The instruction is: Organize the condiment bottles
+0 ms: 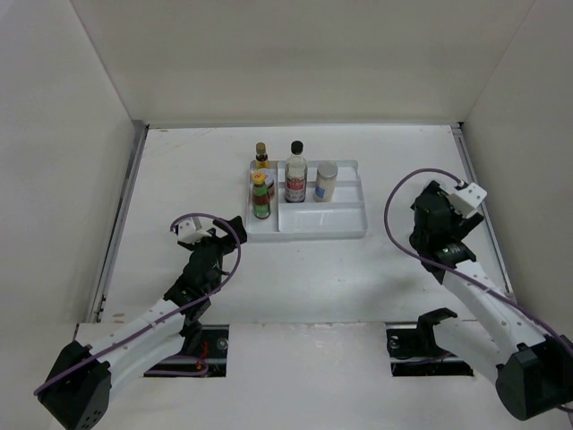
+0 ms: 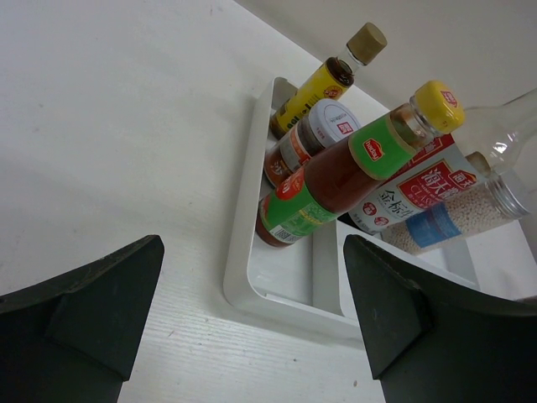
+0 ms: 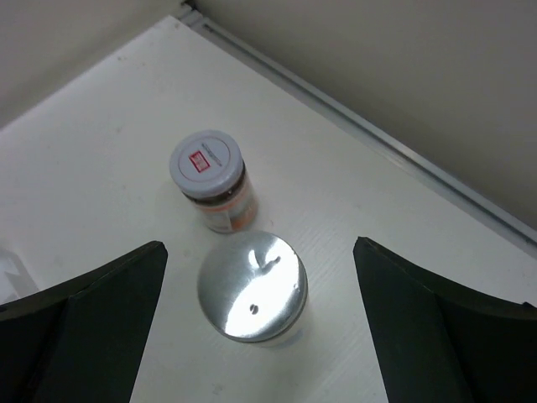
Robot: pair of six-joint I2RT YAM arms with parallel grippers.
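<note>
The right gripper sinks down around the silver-lidded jar [image 3: 253, 287] next and closes on its sides, since the jar's round lid already sits centered between my open fingers.
A white divided tray [image 1: 333, 220] holds a small yellow bottle [image 1: 261, 155], a tall clear black-capped bottle [image 1: 295, 173], a yellow-capped green bottle [image 1: 260, 196] and a silver-lidded jar [image 1: 326, 181]. In the left wrist view a white-lidded jar [image 2: 317, 134] stands between the yellow bottle [image 2: 323, 84] and the green bottle [image 2: 336, 172]. My left gripper [image 2: 252, 336] is open and empty, just short of the tray's front left corner [image 2: 239, 281]. My right gripper [image 3: 258, 290] is open over a silver-lidded jar [image 3: 252, 287] on the table, with a white-lidded jar [image 3: 211, 179] just beyond it.
White walls enclose the table on three sides. A metal rail [image 3: 377, 134] runs along the table edge beyond the two loose jars. My right arm [image 1: 439, 224] hides those jars in the top view. The tray's right compartment is bare in front.
</note>
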